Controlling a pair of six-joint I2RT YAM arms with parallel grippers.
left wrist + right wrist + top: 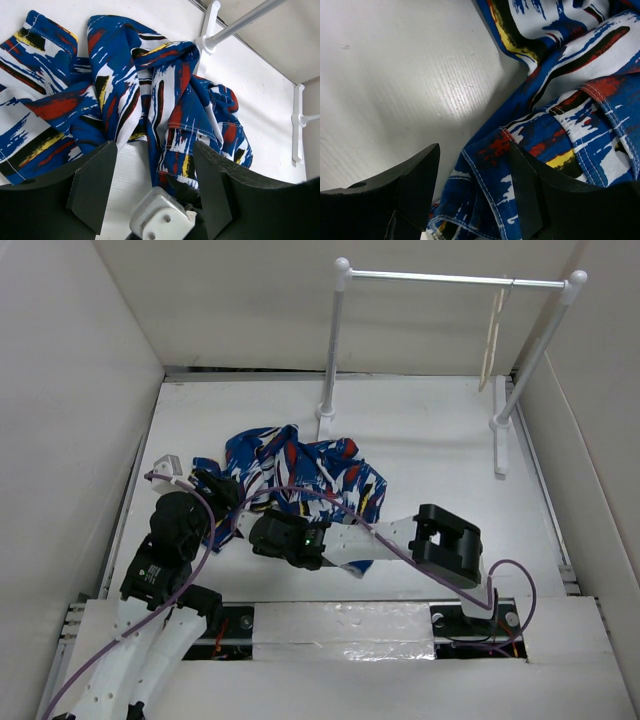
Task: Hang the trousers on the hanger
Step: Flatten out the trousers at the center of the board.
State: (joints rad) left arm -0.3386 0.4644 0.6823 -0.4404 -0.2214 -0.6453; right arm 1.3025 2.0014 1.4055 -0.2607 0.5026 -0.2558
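My right gripper will stay low at the heap's near edge and close next onto the hemmed fold [482, 170], already between its open fingers.
The trousers [295, 468] lie crumpled in a heap on the white table, bright blue with white, red, black and yellow splashes. The hanger [491, 340], thin and pale, hangs from the rail at the far right, well away from both arms. My left gripper [226, 500] sits at the heap's near-left edge. In the left wrist view it [155, 172] stands open, the trousers [150, 90] just beyond the fingers. My right gripper [248, 523] is at the heap's near edge. It [472, 182] is open, with a hemmed fold of the trousers [570, 100] lying loose between its jaws.
A white two-post rack [331, 350] with a metal rail [440, 279] stands at the back of the table. White walls close in the left, right and far sides. A white block with two screws [161, 218] shows low between my left fingers.
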